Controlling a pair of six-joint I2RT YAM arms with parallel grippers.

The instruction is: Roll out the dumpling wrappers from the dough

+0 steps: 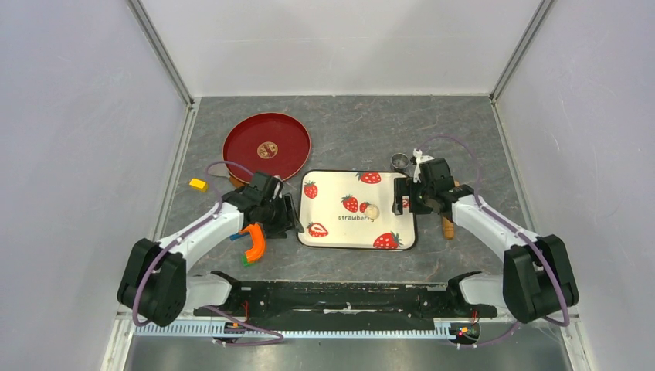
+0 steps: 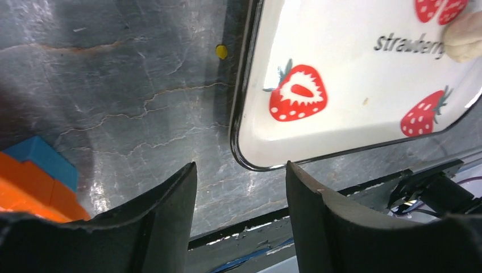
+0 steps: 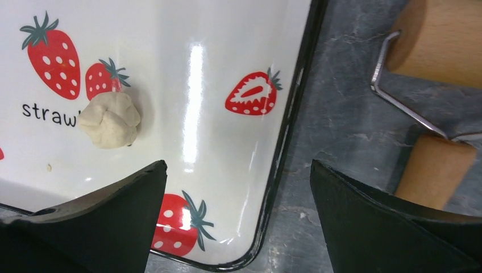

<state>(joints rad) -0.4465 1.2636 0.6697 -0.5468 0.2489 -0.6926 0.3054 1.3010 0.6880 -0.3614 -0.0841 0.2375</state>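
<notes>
My right gripper needs to move down and to its right in the top view and lower its open fingers around the roller's wooden handle (image 1: 448, 227) (image 3: 435, 172), which is lying there.
The dough (image 1: 371, 210) is a small pale cream lump on the white strawberry tray (image 1: 332, 232). It shows in the right wrist view (image 3: 109, 120) and at the edge of the left wrist view (image 2: 465, 36). No dumpling wrappers are in view. My left gripper (image 1: 290, 219) is open and empty, just left of the tray's near left corner (image 2: 250, 162). My right gripper (image 1: 402, 202) is open and empty over the tray's right edge (image 3: 284, 148), right of the dough. The tan wooden roller (image 1: 447, 224) lies right of the tray, partly under my right gripper (image 3: 437, 40).
A red round plate (image 1: 266, 146) lies at the back left. A small metal ring (image 1: 399, 161) stands behind the tray. A yellow block (image 1: 198, 184) lies at the left. An orange and blue tool (image 1: 253, 243) lies by my left arm (image 2: 34, 182).
</notes>
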